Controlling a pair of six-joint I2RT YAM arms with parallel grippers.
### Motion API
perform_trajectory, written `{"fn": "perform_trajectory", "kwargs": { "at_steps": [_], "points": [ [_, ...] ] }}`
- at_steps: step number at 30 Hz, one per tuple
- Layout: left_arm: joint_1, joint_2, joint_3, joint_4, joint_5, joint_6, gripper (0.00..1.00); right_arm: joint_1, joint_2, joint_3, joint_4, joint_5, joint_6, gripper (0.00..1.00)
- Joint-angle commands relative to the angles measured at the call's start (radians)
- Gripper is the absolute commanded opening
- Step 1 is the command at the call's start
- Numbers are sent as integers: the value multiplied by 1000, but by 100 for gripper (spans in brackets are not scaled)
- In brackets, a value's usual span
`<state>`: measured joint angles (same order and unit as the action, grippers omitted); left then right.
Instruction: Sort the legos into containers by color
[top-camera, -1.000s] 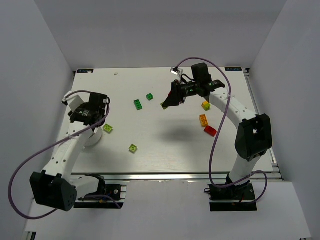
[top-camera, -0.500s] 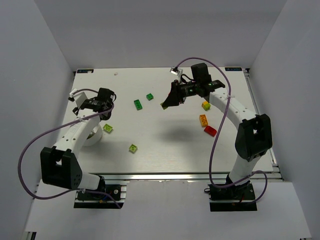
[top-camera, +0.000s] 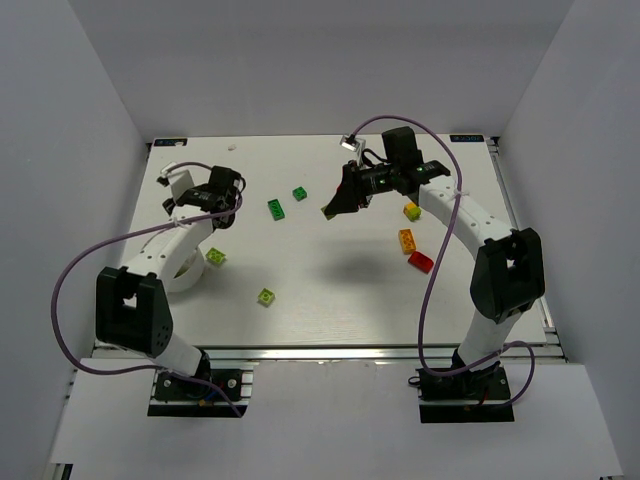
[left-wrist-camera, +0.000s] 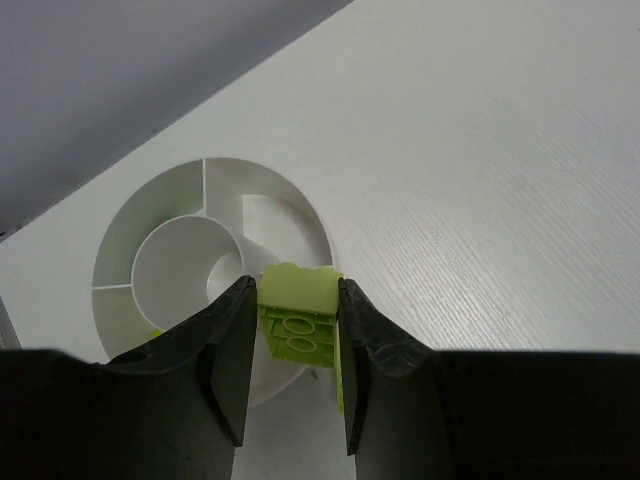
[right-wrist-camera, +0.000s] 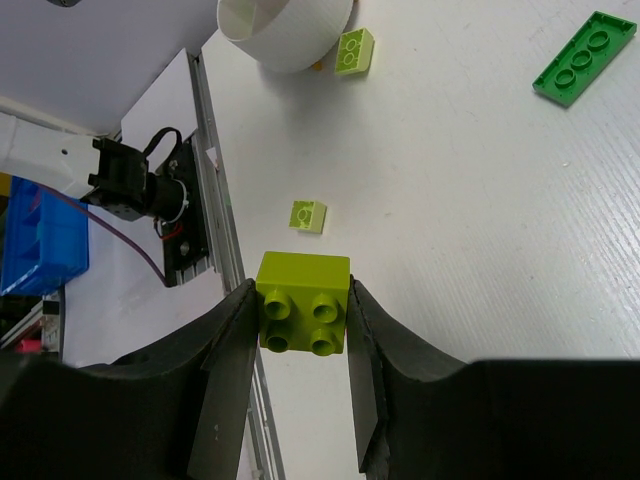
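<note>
The brick still hangs across the dish's rim, so the left gripper needs to turn next, move back over the dish's outer section under the brick (left-wrist-camera: 270, 374) and let go of the brick there.
My left gripper (top-camera: 222, 205) is shut on a lime green brick (left-wrist-camera: 297, 310) and holds it above the near rim of the round white divided dish (left-wrist-camera: 200, 260). A sliver of lime green shows in one of the dish's outer compartments (left-wrist-camera: 155, 333). In the top view the dish (top-camera: 192, 278) is partly hidden by my left arm. My right gripper (top-camera: 335, 207) is shut on a lime green brick (right-wrist-camera: 303, 302), raised over the table's middle. Two lime green bricks (top-camera: 216, 257) (top-camera: 266, 296) lie near the dish. Dark green bricks (top-camera: 277, 209) (top-camera: 299, 194) lie mid-table.
A yellow brick (top-camera: 411, 210), an orange brick (top-camera: 406, 239) and a red brick (top-camera: 420, 262) lie on the right by my right arm. The right wrist view shows the dish (right-wrist-camera: 285, 30), both loose lime bricks (right-wrist-camera: 354, 50) (right-wrist-camera: 308, 216) and a dark green plate (right-wrist-camera: 585, 57).
My left arm has swung from the left edge toward the back and right, carrying its lime brick. The right arm and the loose bricks have not moved.
</note>
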<state>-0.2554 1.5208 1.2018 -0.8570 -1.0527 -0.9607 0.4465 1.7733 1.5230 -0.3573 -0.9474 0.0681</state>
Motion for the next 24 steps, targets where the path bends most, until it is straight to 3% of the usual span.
{"fn": "perform_trajectory", "kwargs": {
  "at_steps": [1, 5, 9, 13, 24],
  "points": [
    [-5, -13, 28, 104, 25, 183, 0, 3, -55, -7, 23, -13, -14, 0],
    [-5, -62, -34, 226, 88, 373, 0, 4, -58, -14, 23, -13, -16, 0],
    [-7, -145, -123, 357, 238, 572, 0, 4, -60, -15, 23, -11, -17, 0],
    [-4, -185, -172, 380, 302, 640, 0, 4, -58, -14, 21, -11, -17, 0],
    [-4, -182, -214, 372, 309, 732, 0, 3, -63, -12, 21, -8, -17, 0]
  ]
}}
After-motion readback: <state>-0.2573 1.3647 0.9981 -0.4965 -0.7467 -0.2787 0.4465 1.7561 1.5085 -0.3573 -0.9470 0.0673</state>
